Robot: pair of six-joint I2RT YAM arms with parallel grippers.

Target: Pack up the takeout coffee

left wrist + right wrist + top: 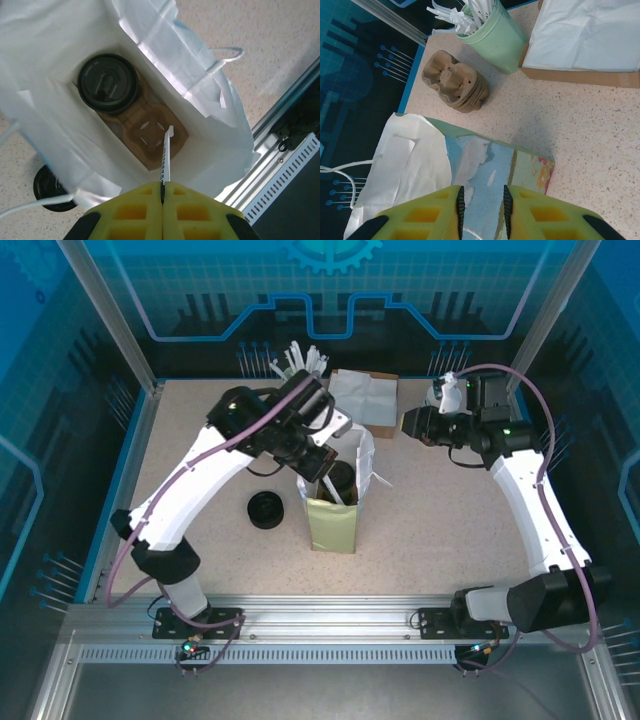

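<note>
The carrier's empty slot (150,132) lies below the robot's left gripper, so the gripper next needs to lower through the bag's opening and release the straw over that slot.
The paper bag (335,510) stands open mid-table, white inside (60,45). At its bottom a coffee cup with a black lid (109,83) sits in one slot of a brown cardboard carrier (150,132). My left gripper (163,186) hangs over the bag's mouth (325,468), shut on a white wrapped straw (166,157) that points down into the bag. My right gripper (481,202) is open and holds nothing. It faces the bag's printed outer side (490,160) from the right (408,424), apart from it.
A round black lid or lidded cup (266,509) sits on the table left of the bag. At the back stand a green cup of straws (492,32), a stack of cardboard carriers (456,81) and a box of white napkins (365,400).
</note>
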